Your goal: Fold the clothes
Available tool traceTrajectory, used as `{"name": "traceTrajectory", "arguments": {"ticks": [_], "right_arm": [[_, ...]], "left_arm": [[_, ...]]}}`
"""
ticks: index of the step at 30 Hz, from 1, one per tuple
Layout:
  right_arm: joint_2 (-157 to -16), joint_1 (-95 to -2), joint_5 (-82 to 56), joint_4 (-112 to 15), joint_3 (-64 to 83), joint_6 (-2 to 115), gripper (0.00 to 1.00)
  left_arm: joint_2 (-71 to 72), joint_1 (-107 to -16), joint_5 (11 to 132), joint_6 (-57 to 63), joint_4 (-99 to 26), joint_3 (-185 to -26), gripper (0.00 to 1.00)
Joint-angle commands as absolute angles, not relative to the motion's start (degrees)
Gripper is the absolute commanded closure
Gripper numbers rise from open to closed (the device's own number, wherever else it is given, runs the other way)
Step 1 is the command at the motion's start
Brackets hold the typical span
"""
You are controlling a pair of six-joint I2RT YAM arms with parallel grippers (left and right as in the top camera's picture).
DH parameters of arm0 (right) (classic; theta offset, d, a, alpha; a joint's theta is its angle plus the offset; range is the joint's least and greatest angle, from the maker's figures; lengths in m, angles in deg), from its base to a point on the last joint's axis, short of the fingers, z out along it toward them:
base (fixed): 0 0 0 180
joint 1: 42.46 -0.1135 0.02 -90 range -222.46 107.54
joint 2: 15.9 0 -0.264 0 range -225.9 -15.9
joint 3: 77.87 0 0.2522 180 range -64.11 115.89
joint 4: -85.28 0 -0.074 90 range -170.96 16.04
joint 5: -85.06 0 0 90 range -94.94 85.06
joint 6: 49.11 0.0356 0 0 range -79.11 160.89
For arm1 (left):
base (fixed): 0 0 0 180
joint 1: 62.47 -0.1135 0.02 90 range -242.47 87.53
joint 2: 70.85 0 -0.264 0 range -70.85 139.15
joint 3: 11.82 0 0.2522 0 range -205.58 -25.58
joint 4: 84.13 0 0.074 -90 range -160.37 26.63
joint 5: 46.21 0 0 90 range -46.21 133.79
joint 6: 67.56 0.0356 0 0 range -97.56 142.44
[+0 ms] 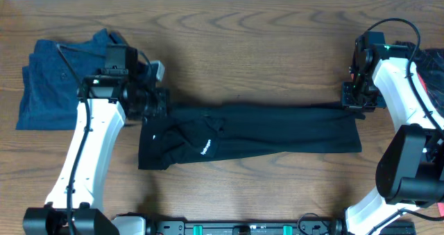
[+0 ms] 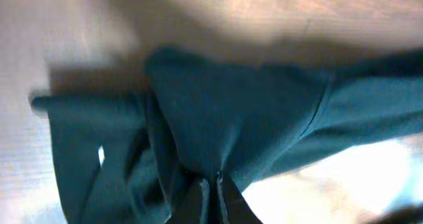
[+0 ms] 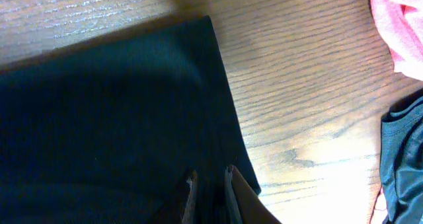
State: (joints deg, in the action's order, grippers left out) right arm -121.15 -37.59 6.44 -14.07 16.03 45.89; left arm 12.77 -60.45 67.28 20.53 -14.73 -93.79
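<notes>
My left gripper moves back and down over the near part of the pants next, since their waist end is bunched in my fingers beyond their near edge.
A black pair of pants lies stretched across the middle of the table, folded lengthwise, with a small white logo. My left gripper is shut on the waist end at the pants' upper left corner; in the left wrist view the fingers pinch bunched dark fabric. My right gripper is partly closed on the leg end at the upper right corner; in the right wrist view the fingers clamp the hem edge of the black cloth.
A folded blue garment lies at the far left of the table. A pink cloth and a dark grey-blue garment lie at the right edge, also seen in the overhead view.
</notes>
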Motion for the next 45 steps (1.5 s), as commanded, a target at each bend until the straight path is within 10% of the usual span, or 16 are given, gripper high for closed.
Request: {"name": "traceTrajectory", "arguments": {"ticks": [1,18,23,29,45], "right_arm": [[-120.28,-37.16,7.16,-13.8,16.01,46.34,0.86],[-120.28,-36.98,7.31,-6.31,15.7,46.61,0.78],[-120.28,-36.74,8.14,-5.96,15.7,46.65,0.78],[-120.28,-36.74,7.53,-5.98,15.7,46.63,0.76],[-120.28,-36.85,-0.73,-6.66,14.74,46.63,0.73]], "left_arm": [[12.68,-60.51,64.94,20.05,-11.3,-92.06,0.94],[12.68,-60.51,64.79,20.01,-7.46,-82.88,0.94],[12.68,-60.51,65.86,20.03,-2.43,-82.88,0.7],[12.57,-60.51,67.5,20.09,0.02,-83.08,0.7],[16.2,-57.82,70.4,12.73,-27.81,-86.1,0.49]]}}
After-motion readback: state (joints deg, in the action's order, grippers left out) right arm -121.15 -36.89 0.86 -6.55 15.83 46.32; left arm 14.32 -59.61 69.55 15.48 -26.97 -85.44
